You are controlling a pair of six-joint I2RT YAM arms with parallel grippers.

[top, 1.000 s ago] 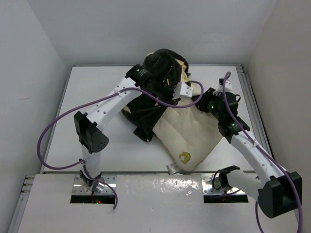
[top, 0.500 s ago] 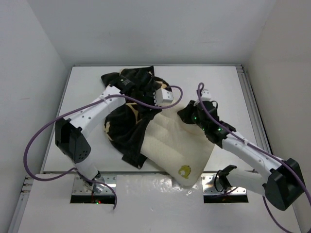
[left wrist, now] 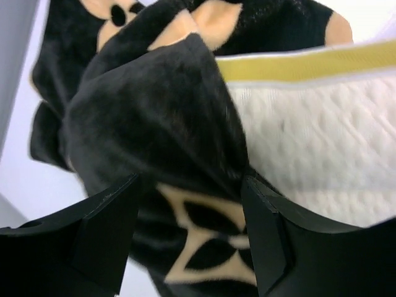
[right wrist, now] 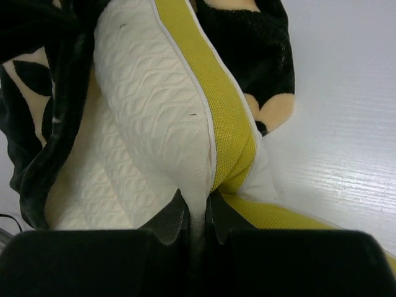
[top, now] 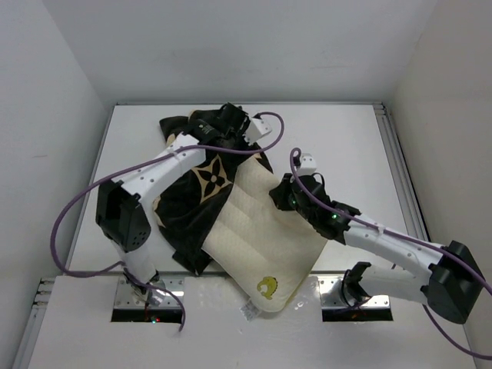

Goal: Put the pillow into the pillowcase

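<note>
I will next lift my right gripper, then move it down toward the bare table to its right in the top view and let go, because the pinched pillow edge is buckled.
The cream pillow (top: 257, 238) lies diagonally on the table, its logo corner at the front edge. Its far-left part sits inside the black flower-print pillowcase (top: 188, 196), which is bunched over it. My left gripper (top: 240, 127) is at the case's far end. In the left wrist view it (left wrist: 189, 238) stands open, with pillowcase (left wrist: 154, 117) fabric loose between the fingers and the pillow (left wrist: 309, 142) to the right. My right gripper (top: 281, 197) is at the pillow's right edge. There it (right wrist: 197, 216) is shut on a pinch of the pillow (right wrist: 148, 105) beside the yellow-green band (right wrist: 229, 111).
The white table (top: 346, 138) is walled on the left, right and back, with a metal rail (top: 400, 161) along its right side. Purple cables (top: 77, 207) loop from both arms. The pillow's near corner reaches over the front edge by the arm bases.
My left gripper has opened and let go of the lifted pillowcase, which now lies bunched up. The right gripper has dragged the pillow toward the near left.
</note>
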